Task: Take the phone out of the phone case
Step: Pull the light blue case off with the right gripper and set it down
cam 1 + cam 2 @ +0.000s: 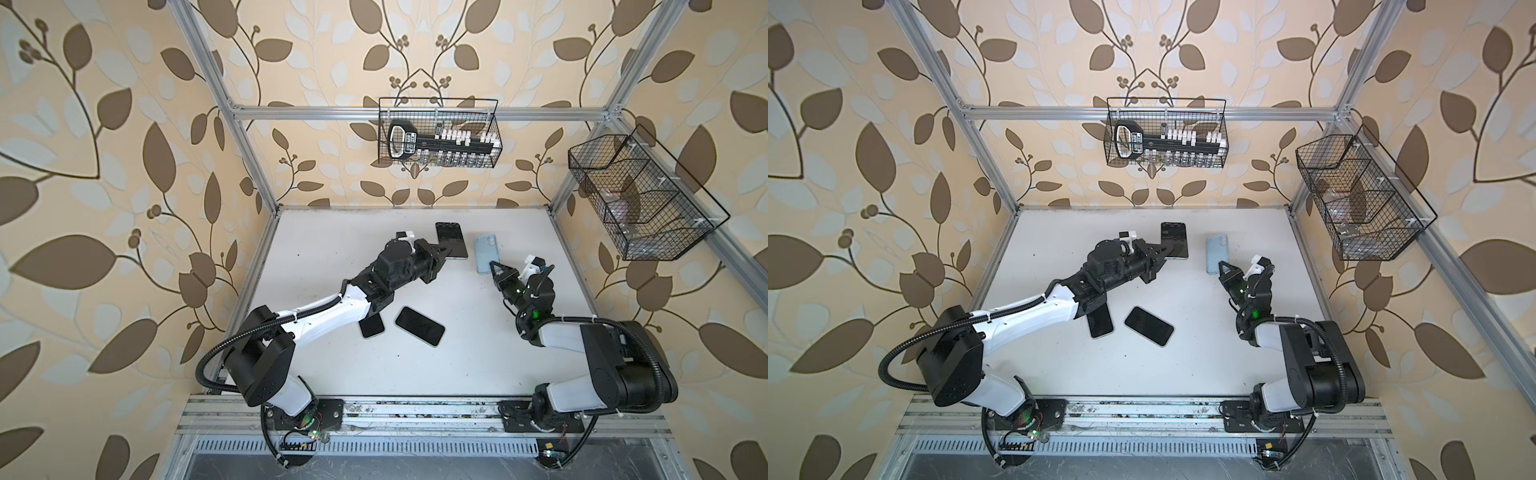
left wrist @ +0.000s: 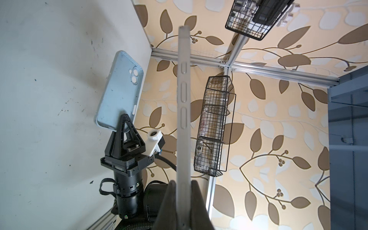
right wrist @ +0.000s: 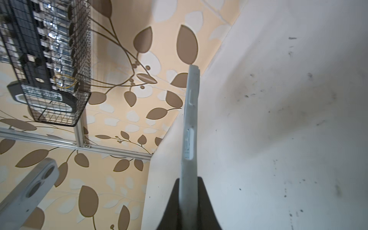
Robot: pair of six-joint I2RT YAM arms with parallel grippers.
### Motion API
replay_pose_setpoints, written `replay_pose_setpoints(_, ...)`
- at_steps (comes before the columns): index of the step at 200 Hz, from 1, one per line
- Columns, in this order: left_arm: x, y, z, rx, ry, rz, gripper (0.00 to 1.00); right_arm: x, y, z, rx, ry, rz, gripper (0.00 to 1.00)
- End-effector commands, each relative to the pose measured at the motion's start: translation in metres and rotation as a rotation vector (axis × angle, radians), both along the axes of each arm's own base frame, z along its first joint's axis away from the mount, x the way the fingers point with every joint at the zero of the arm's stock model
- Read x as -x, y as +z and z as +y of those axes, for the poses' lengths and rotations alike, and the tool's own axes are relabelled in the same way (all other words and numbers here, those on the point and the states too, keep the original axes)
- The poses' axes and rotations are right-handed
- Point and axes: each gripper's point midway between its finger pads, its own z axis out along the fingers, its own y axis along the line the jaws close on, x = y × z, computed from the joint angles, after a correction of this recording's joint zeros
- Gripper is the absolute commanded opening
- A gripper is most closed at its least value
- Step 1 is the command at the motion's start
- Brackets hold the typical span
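The clear patch of bare white tabletop lies below my right gripper, so I will lower the gripper with the empty case onto it and release the case's side.
The phone, dark screen up with a pale rim, hangs over the back of the table with my left gripper shut on its near end. In the left wrist view the phone shows edge-on between the left gripper. The light blue phone case is apart from it, to its right, with my right gripper shut on its near end. The case is edge-on in the right gripper. The case's back shows camera holes.
Two more dark phones lie on the white table: one in the middle, one partly under the left arm. A wire basket with tools hangs on the back wall, another on the right wall.
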Motion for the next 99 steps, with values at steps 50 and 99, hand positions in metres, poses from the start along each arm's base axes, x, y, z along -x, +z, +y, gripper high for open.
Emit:
replay_pose_setpoints(50, 0.003, 0.057, 0.038, 0.018, 0.0, -0.192, 0.0, -0.019, -0.048, -0.024, 0.102, 0.035, 0.144, 0.0)
replay_pose_setpoints(99, -0.003, 0.048, 0.049, 0.011, -0.002, -0.175, 0.0, -0.024, -0.068, -0.041, 0.126, 0.003, 0.2, 0.0)
